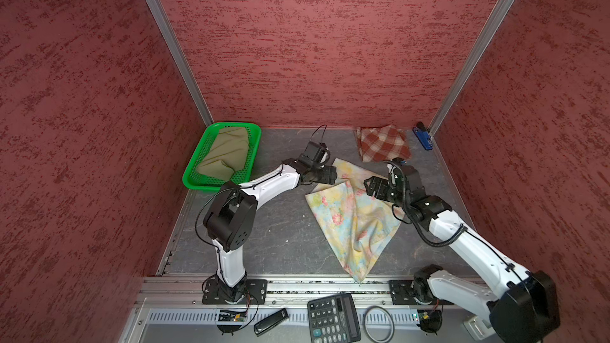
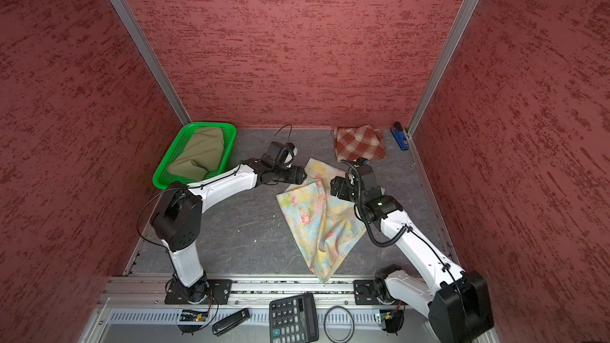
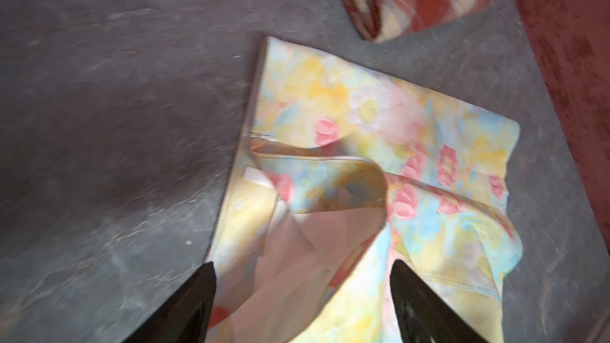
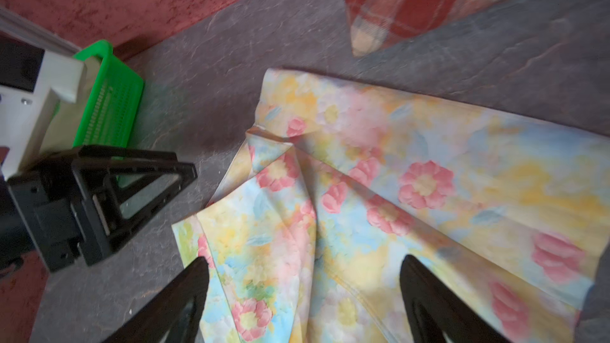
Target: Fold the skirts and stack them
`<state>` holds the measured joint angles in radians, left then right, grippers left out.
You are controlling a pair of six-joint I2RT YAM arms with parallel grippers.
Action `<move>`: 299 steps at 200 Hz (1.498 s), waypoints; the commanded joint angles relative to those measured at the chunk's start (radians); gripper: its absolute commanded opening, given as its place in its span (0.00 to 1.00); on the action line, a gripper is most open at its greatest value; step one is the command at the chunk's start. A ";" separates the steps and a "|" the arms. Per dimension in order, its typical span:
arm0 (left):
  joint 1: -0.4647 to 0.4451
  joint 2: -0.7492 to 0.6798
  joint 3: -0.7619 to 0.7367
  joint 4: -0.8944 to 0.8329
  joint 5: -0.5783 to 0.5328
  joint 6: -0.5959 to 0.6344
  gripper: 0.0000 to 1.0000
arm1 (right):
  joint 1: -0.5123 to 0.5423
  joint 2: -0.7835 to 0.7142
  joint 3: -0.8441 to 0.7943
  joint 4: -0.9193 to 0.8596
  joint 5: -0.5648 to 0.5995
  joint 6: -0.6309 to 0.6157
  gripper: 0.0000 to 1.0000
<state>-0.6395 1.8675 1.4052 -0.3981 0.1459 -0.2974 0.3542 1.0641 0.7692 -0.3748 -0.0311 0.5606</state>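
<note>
The skirt is folded double and its pale lining is showing. I need to move my left gripper toward my right gripper and down, and close it on the raised fold (image 1: 349, 186) (image 3: 376, 212).
The pastel floral skirt (image 1: 353, 216) (image 2: 320, 222) lies rumpled and partly doubled over on the grey floor in the middle right. One corner of it reaches the front rail. My left gripper (image 1: 332, 174) (image 3: 303, 262) is open over the skirt's far left edge, with a turned-up flap and pale lining between the fingers. My right gripper (image 1: 369, 187) (image 4: 304, 258) is open just over the skirt's right part (image 4: 429, 176). The plaid skirt (image 1: 383, 144) (image 2: 359, 145) lies folded at the back right. The olive skirt (image 1: 226, 155) (image 2: 198, 156) sits in the green basket (image 1: 190, 178).
A blue stapler (image 1: 423, 138) lies in the back right corner. A calculator (image 1: 333, 318), a grey ring (image 1: 379, 323) and a black stapler (image 1: 270, 321) lie in front of the rail. Red walls enclose the floor on three sides.
</note>
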 commanded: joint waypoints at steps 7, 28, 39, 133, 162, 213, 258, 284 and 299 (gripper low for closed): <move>-0.020 0.069 0.072 -0.015 0.176 0.131 0.82 | -0.076 -0.057 -0.026 -0.005 -0.064 0.036 0.91; -0.023 0.111 0.092 -0.019 0.244 0.153 0.81 | -0.115 -0.077 -0.037 -0.020 -0.087 0.021 0.91; -0.026 0.132 0.097 -0.020 0.241 0.158 0.82 | -0.120 -0.088 -0.038 -0.027 -0.086 0.013 0.91; -0.027 0.189 0.152 0.075 0.367 0.104 0.00 | -0.122 -0.124 -0.071 -0.028 -0.099 -0.049 0.90; 0.032 0.064 0.056 0.100 0.347 0.099 0.00 | -0.118 -0.115 -0.076 -0.025 -0.112 -0.096 0.90; 0.227 -0.162 -0.167 0.154 0.330 0.086 0.00 | -0.053 0.002 -0.103 0.057 -0.079 -0.086 0.91; 0.287 -0.277 -0.405 0.223 0.212 -0.027 0.00 | -0.003 0.195 -0.102 0.161 -0.034 -0.059 0.90; 0.322 -0.309 -0.502 0.256 0.108 -0.106 0.00 | 0.005 0.299 -0.077 0.201 -0.032 -0.056 0.90; 0.345 -0.325 -0.521 0.250 0.069 -0.146 0.00 | 0.006 0.342 -0.051 0.207 -0.028 -0.059 0.90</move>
<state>-0.3321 1.5875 0.9070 -0.1856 0.3271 -0.3500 0.3527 1.3560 0.6670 -0.2310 -0.0986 0.4908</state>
